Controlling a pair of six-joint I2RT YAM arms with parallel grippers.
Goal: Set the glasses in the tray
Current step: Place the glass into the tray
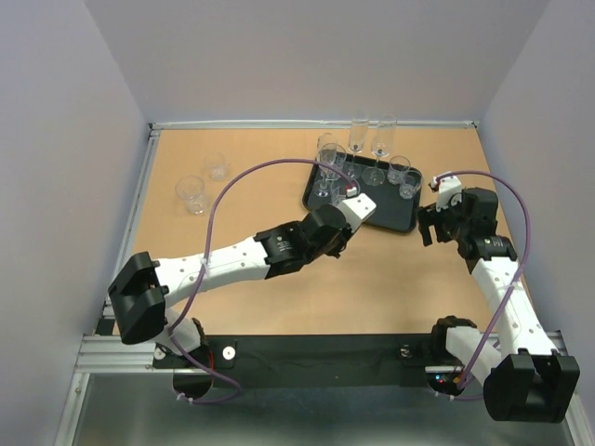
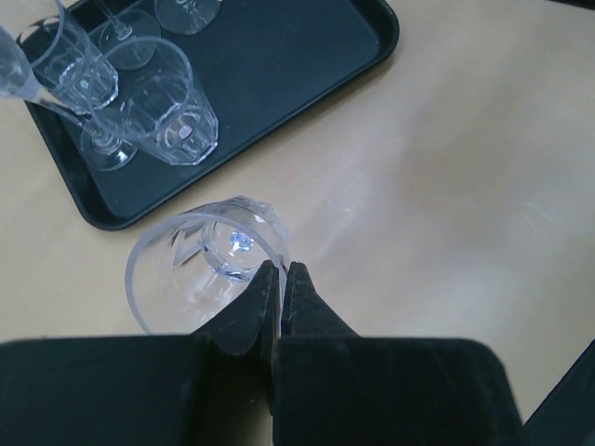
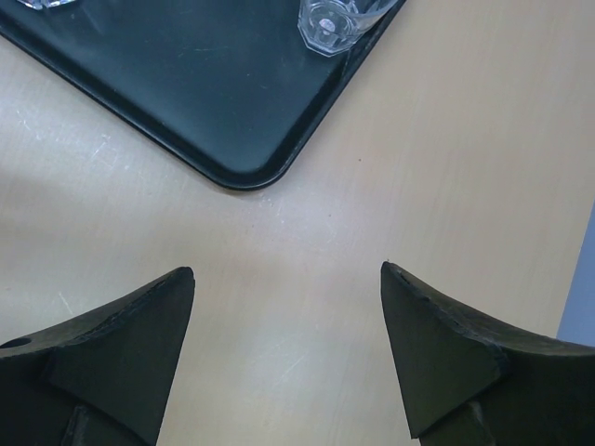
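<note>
I will move my left gripper outward next and then lower it to release the tumbler, because the tray's bare bottom is outward and to the gripper's right in the top view.
My left gripper (image 2: pixel 282 269) is shut on the rim of a clear tumbler (image 2: pixel 206 265), one of the glasses, which hangs tilted above the wood just off the black tray (image 2: pixel 279 74). In the overhead view the left gripper (image 1: pixel 349 197) sits at the tray's near edge (image 1: pixel 390 216). Several glasses stand on the tray, among them two tumblers (image 2: pixel 177 116) (image 2: pixel 79 74) and a stemmed one (image 2: pixel 104 149). Two more tumblers (image 1: pixel 192 194) (image 1: pixel 216 166) stand on the table at the far left. My right gripper (image 3: pixel 288 274) (image 1: pixel 429 228) is open over bare table beside the tray's right corner (image 3: pixel 232 177).
Two tall flutes (image 1: pixel 358 135) (image 1: pixel 383 135) stand at the tray's far side. A small tumbler (image 3: pixel 335 19) sits just inside the tray's right corner. Grey walls close the table on three sides. A purple cable loops over each arm.
</note>
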